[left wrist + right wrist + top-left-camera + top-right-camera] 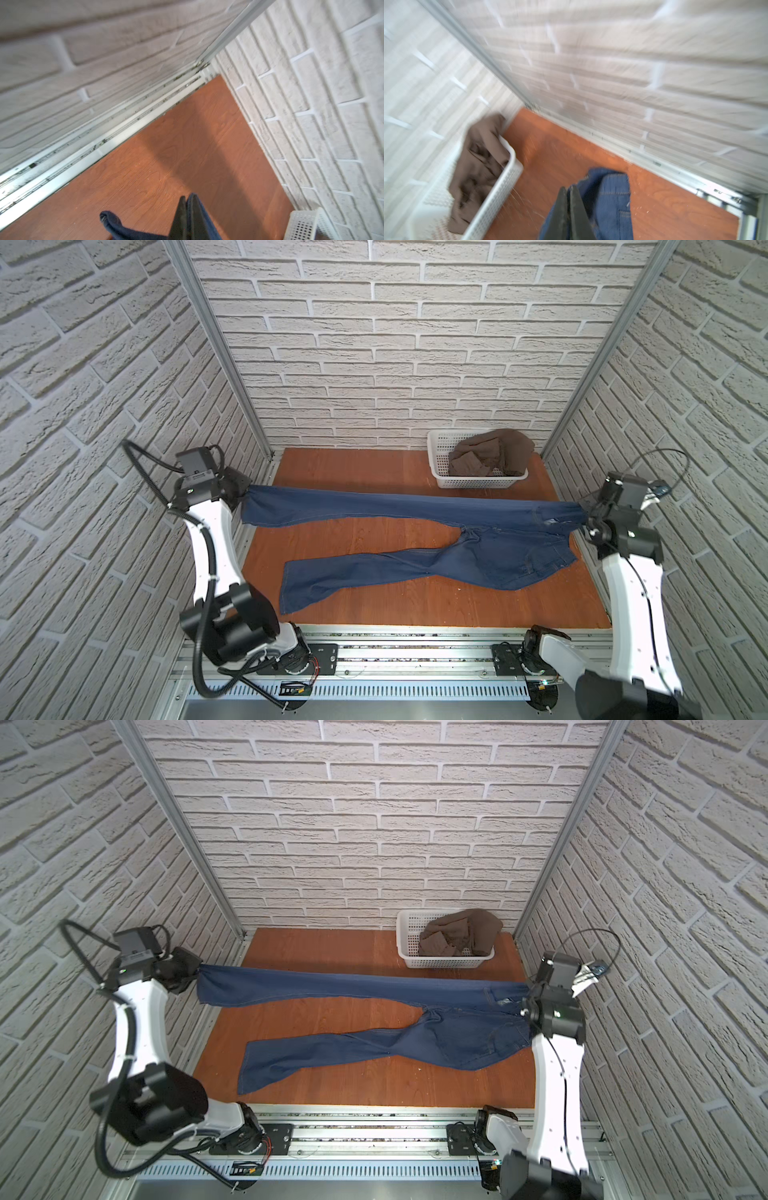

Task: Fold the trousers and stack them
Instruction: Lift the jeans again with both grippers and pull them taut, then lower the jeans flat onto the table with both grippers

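Observation:
I should next bring the trousers' hanging hem in my left gripper down and outward onto bare wood by the side (pixel 282 480) (pixel 172 136) and let go of it.
The trousers (pixel 415 506) (pixel 374 986) are dark blue jeans spread across the wooden table (pixel 374 601). Their far leg hangs taut between both grippers, lifted off the wood. My left gripper (pixel 246 494) (pixel 196 974) is shut on that leg's hem at the left wall. My right gripper (pixel 585 515) (pixel 527 997) is shut on the waistband end at the right wall. The near leg (pixel 332 576) lies flat, running toward the front left. In the left wrist view the gripper (pixel 187 199) pinches blue cloth (pixel 116 226). In the right wrist view the gripper (pixel 568 189) clamps denim (pixel 612 197).
A white plastic basket (pixel 478 481) (pixel 449 961) (pixel 303 226) (pixel 500 187) stands at the back right of the table, holding a crumpled brown garment (pixel 490 456) (pixel 477 158). Brick-patterned walls close in on three sides. A metal rail (pixel 395 651) with the arm bases runs along the front.

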`<state>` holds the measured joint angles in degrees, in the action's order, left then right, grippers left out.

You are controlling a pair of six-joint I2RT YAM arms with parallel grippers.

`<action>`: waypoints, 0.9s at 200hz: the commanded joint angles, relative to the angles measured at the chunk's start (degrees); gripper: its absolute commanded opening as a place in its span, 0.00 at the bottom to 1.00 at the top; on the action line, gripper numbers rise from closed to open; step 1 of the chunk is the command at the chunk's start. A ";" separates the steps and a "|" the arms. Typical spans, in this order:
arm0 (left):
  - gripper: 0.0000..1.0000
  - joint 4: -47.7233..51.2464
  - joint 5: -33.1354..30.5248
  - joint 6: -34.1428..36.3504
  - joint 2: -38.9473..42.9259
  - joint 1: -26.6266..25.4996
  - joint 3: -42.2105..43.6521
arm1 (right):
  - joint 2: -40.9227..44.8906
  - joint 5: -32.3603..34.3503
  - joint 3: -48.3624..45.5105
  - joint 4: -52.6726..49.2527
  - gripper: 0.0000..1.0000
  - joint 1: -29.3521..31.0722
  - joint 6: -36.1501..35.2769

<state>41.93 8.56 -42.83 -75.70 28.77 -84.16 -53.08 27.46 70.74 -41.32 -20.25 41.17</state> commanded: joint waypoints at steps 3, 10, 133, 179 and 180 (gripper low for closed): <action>0.00 0.96 -3.13 1.52 0.61 2.30 -0.12 | 0.87 8.30 -0.06 -0.24 0.06 -1.11 -0.98; 0.00 0.81 -2.67 1.52 -0.63 2.25 -0.13 | -0.43 8.20 0.08 -0.62 0.06 -1.15 -1.00; 0.00 1.26 -5.64 1.21 -43.10 -9.34 -18.33 | -54.20 -4.45 20.60 -4.55 0.05 0.81 0.05; 0.00 7.97 -8.41 3.07 -53.19 -11.29 -31.82 | -65.52 -4.47 28.25 -6.83 0.06 1.88 0.92; 0.00 8.16 -8.44 3.09 -53.43 -11.33 -32.19 | -65.80 -4.34 28.33 -6.91 0.05 1.95 0.93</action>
<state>46.33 5.28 -41.63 -124.20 17.85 -109.67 -115.35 21.10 95.13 -46.19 -18.44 40.84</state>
